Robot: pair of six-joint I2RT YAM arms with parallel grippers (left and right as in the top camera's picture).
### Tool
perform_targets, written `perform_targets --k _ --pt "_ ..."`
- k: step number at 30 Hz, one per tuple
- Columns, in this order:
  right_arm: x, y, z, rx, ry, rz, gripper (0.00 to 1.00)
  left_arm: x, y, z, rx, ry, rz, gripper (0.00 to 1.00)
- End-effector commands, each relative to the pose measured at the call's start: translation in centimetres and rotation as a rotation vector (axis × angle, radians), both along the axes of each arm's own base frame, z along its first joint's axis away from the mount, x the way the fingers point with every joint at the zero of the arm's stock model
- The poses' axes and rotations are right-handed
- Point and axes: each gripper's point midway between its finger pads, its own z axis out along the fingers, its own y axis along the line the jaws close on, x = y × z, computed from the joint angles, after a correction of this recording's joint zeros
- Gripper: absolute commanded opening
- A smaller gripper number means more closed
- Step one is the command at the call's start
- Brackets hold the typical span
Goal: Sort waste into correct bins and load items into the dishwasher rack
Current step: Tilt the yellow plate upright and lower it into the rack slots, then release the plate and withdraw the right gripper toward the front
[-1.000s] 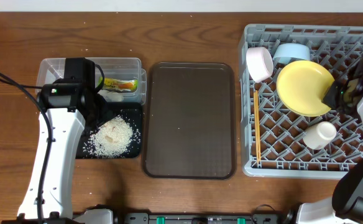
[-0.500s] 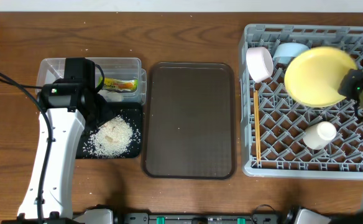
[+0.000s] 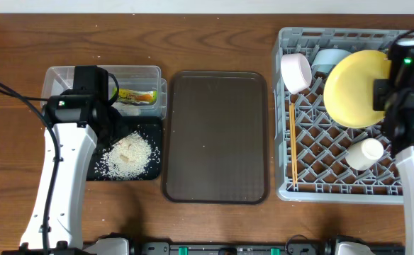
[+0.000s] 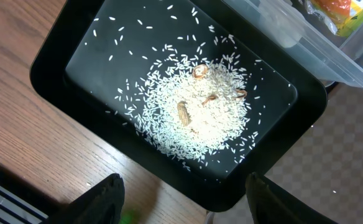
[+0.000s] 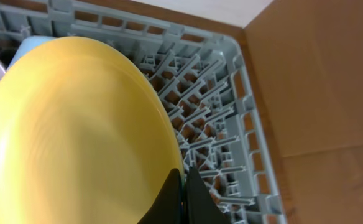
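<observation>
I'll move my right gripper left in the overhead view and down to release the plate (image 3: 354, 88) among the rack's wires beside the chopsticks, since those slots are empty.
My right gripper (image 5: 183, 190) is shut on the rim of the yellow plate (image 3: 354, 88), holding it tilted over the back of the grey dishwasher rack (image 3: 405, 185); the plate fills the left half of the right wrist view (image 5: 76, 137). In the rack are a white bowl (image 3: 296, 72), a light blue bowl (image 3: 329, 58), a pale cup (image 3: 364, 153) and wooden chopsticks (image 3: 292, 145). My left gripper (image 4: 181, 199) is open and empty above the black tray (image 4: 57, 74), which holds rice grains (image 4: 200, 115). The snack wrapper (image 3: 137, 95) lies in the clear tub (image 3: 132, 73).
A large dark brown serving tray (image 3: 216, 134) lies between the bins and the rack. The rack's right wall (image 5: 256, 143) stands close to the held plate. Bare wooden table (image 3: 214, 42) runs along the back and front.
My right gripper has lifted the yellow plate from lying in the rack and tipped it up toward the rack's back right. The left arm has not moved.
</observation>
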Motion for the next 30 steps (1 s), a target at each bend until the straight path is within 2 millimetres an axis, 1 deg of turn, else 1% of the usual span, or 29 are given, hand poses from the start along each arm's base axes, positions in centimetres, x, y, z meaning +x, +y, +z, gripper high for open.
perform_targets --k 1,4,8,14,16,17,18,20,21,24,26,29,30 --pt "-0.2 0.3 0.2 -0.134 0.050 -0.024 0.01 0.0 0.2 0.0 0.004 0.001 0.010 0.66" --pt "0.1 1.7 -1.0 -0.161 0.103 0.002 0.01 0.0 0.2 0.1 0.004 0.001 0.010 0.66" --pt "0.5 2.5 -2.6 -0.199 0.159 -0.009 0.01 0.0 0.2 0.1 0.004 0.001 0.010 0.66" --pt "1.1 5.2 -5.3 -0.184 0.222 0.036 0.01 0.0 0.2 0.1 0.004 0.001 0.010 0.66" --pt "1.2 5.9 -5.7 -0.159 0.213 0.027 0.01 0.0 0.2 0.1 0.004 0.001 0.010 0.66" --pt "1.3 6.3 -5.7 -0.138 0.196 0.015 0.04 0.0 0.2 0.0 0.004 0.001 0.010 0.66" --pt "1.3 6.6 -5.7 -0.113 0.180 0.006 0.13 0.0 0.2 0.1 0.004 0.001 0.010 0.66" --pt "1.4 7.0 -5.5 -0.062 0.141 -0.021 0.38 0.0 0.2 0.1 0.004 0.001 0.010 0.66" --pt "1.4 7.2 -5.5 -0.039 0.128 -0.032 0.49 0.0 0.2 0.0 0.004 0.002 0.010 0.66" --pt "1.4 7.6 -5.2 0.041 0.083 -0.053 0.59 0.0 0.2 0.0 0.004 0.002 0.010 0.66" --pt "1.3 7.9 -4.7 0.097 0.057 -0.047 0.68 0.0 0.2 0.0 0.004 0.002 0.010 0.65" --pt "1.2 7.6 -3.7 0.175 0.000 -0.065 0.74 0.0 0.2 0.0 0.004 0.001 0.010 0.66" --pt "1.1 7.3 -3.3 0.210 -0.018 -0.073 0.77 0.0 0.2 0.0 0.004 0.001 0.010 0.70"
